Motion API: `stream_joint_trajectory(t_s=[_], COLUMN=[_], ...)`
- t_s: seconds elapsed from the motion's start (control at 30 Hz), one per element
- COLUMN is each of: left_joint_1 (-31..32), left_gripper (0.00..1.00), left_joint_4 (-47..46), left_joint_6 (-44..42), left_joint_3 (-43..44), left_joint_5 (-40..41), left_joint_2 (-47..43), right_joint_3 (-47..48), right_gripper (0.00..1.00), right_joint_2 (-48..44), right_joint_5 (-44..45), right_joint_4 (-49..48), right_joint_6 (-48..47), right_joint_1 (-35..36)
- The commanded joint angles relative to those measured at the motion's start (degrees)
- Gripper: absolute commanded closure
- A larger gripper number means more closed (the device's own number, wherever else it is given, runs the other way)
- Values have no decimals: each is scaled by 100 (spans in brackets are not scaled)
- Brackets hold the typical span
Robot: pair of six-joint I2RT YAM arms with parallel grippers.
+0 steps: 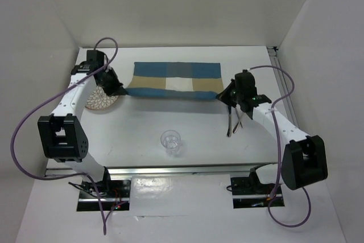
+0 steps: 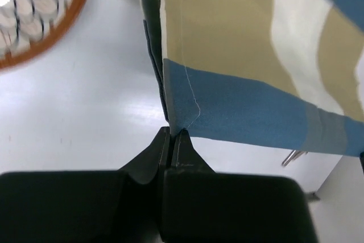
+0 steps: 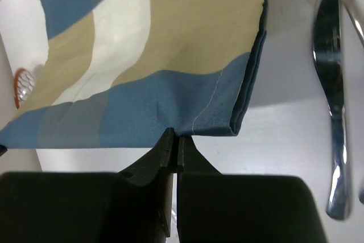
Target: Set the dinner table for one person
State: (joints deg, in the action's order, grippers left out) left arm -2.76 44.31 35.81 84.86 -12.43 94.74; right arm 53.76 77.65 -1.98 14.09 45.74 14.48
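Observation:
The raised hem should be drawn back by the robot's right gripper, lowered onto bare tabletop beside the cutlery (image 1: 234,119) and let go, as that spot is behind and below the gripper.
A blue, tan and white striped cloth placemat (image 1: 173,81) is stretched across the far middle of the white dinner table (image 1: 142,123). My left gripper (image 1: 120,89) is shut on the placemat's near left corner (image 2: 176,123). My right gripper (image 1: 223,96) is shut on its near right corner (image 3: 187,120). Both near corners are held well off the tabletop. A patterned plate with a brown rim (image 1: 102,99) lies left of the placemat, partly under my left arm; it also shows in the left wrist view (image 2: 40,15). Metal cutlery (image 1: 234,119) lies by my right gripper and shows in the right wrist view (image 3: 333,83).
A clear drinking glass (image 1: 171,140) stands near the table's front middle. White walls enclose the table at the back and on both sides. A metal rail (image 1: 170,169) runs along the near edge.

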Motion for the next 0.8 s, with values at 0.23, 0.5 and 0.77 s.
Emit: stream_joint_trajectory(t_s=[0.23, 0.5, 0.77], left_joint_1=[-5, 48, 48], left_gripper=[100, 100, 100], left_joint_4=[-678, -679, -784], left_joint_6=[-119, -66, 39], left_joint_3=[-2500, -2659, -2273], left_joint_5=[-49, 100, 126], left_joint_2=[-861, -535, 202], right_joint_3=[-1675, -2070, -2212], right_gripper=[100, 100, 100], right_joint_2=[-821, -988, -489], right_joint_5=[-496, -620, -506], right_joint_4=[-11, 42, -521], right_joint_6=[41, 164, 559], right_joint_1=[2, 125, 178])
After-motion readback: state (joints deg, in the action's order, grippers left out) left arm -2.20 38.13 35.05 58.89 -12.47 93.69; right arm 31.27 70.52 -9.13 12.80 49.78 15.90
